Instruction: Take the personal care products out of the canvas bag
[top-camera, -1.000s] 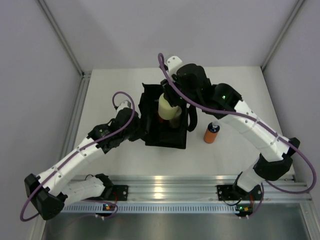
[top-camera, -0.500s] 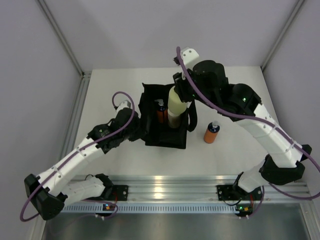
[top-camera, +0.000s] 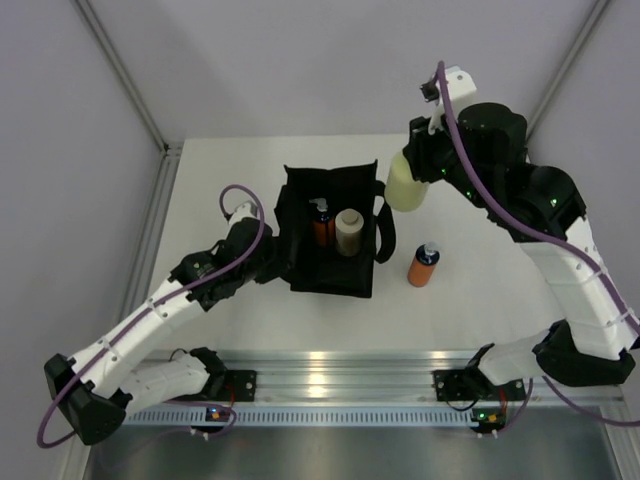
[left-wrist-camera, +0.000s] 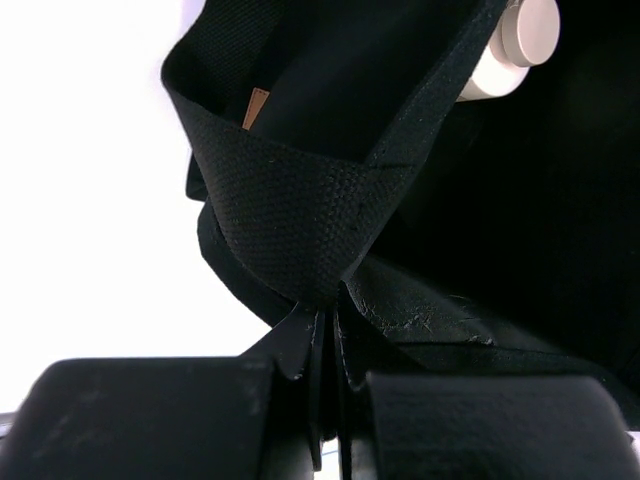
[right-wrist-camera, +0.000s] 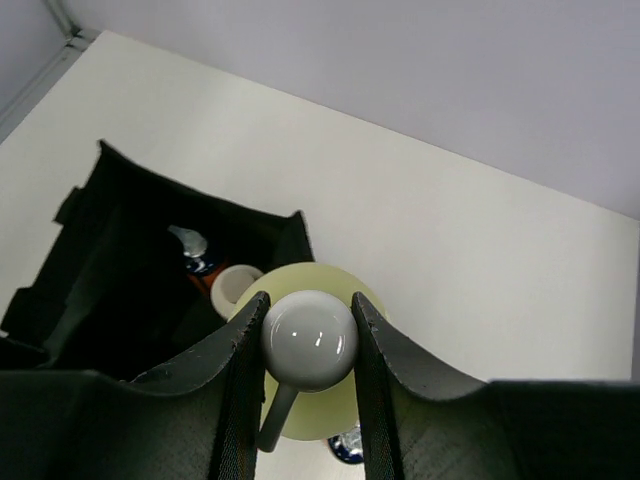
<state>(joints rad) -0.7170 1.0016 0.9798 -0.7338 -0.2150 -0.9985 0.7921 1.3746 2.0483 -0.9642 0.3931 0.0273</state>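
I will first move my right gripper farther from the bag (top-camera: 330, 235), to lower the yellow-green bottle (top-camera: 405, 185) onto the empty table beside the second orange bottle.
The black canvas bag (top-camera: 330, 235) stands open at mid-table. Inside it stand an orange bottle (top-camera: 321, 222) and the beige cylinder (top-camera: 348, 232). A second orange bottle (top-camera: 423, 265) stands on the table right of the bag. My right gripper (top-camera: 418, 160) is shut on the white top (right-wrist-camera: 309, 340) of the yellow-green bottle (top-camera: 405, 185) and holds it in the air, right of the bag. In the right wrist view the bag (right-wrist-camera: 110, 270) lies below left. My left gripper (left-wrist-camera: 328, 325) is shut on the bag's left wall (left-wrist-camera: 300, 230).
The white table (top-camera: 220, 180) is bounded by grey walls at the back and sides. A metal rail (top-camera: 330, 365) with both arm bases runs along the near edge. A bag strap (top-camera: 385, 235) hangs on the bag's right side.
My right gripper has lifted the yellow-green bottle up out of the bag and carried it to the right. The beige cylinder now shows inside the bag. The left arm has stayed put.
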